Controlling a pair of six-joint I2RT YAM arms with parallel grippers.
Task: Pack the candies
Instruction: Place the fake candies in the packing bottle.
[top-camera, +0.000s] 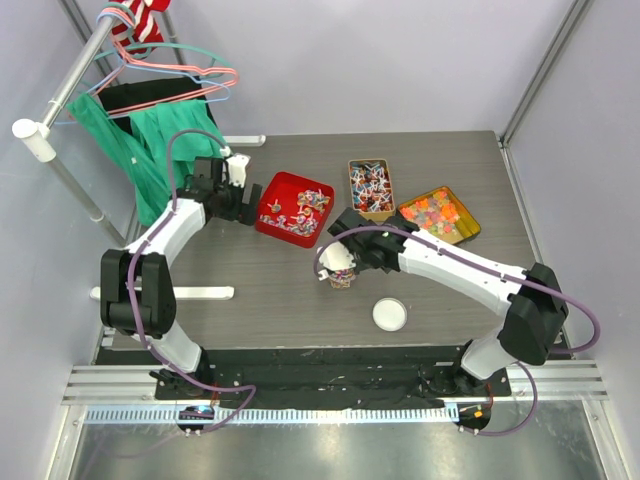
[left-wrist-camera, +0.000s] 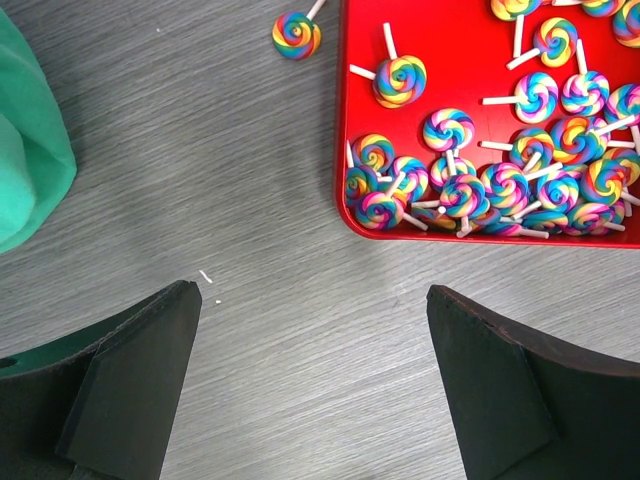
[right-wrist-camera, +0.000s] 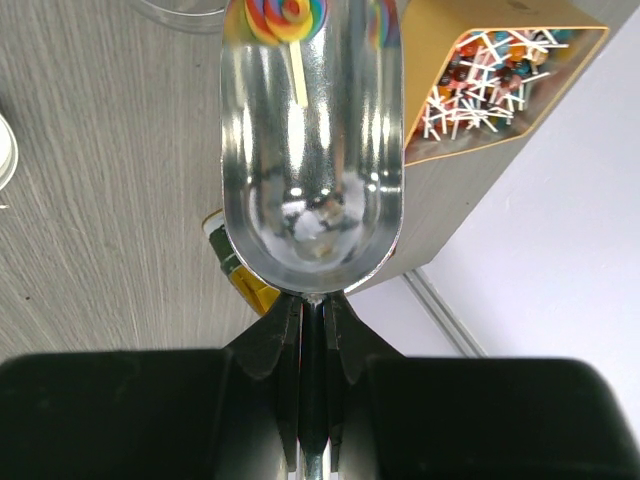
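Observation:
The right gripper moves away from the jar (top-camera: 341, 278) and down to the tabletop beside the gold tins next and releases the scoop, since the scoop's bowl is nearly empty.
The candies (top-camera: 305, 208) are rainbow swirl lollipops piled in a red tray (top-camera: 268, 196). In the left wrist view the candies (left-wrist-camera: 500, 180) fill the near corner of the red tray (left-wrist-camera: 440, 40), and one stray lollipop (left-wrist-camera: 297, 35) lies on the table beside it. My left gripper (left-wrist-camera: 312, 290) hangs open over bare table just left of the tray, nothing between its fingers. My right gripper (right-wrist-camera: 318, 310) is shut on the handle of a metal scoop (right-wrist-camera: 310, 150). One lollipop (right-wrist-camera: 287, 15) sits at the scoop's tip, above a clear jar (top-camera: 341, 278).
A white lid (top-camera: 390, 314) lies near the jar. Behind the jar stand a gold tin of lollipops (top-camera: 371, 187) and a gold tin of orange, yellow and green pieces (top-camera: 439, 214). Green cloth (top-camera: 150, 140) hangs from a hanger rail at the back left.

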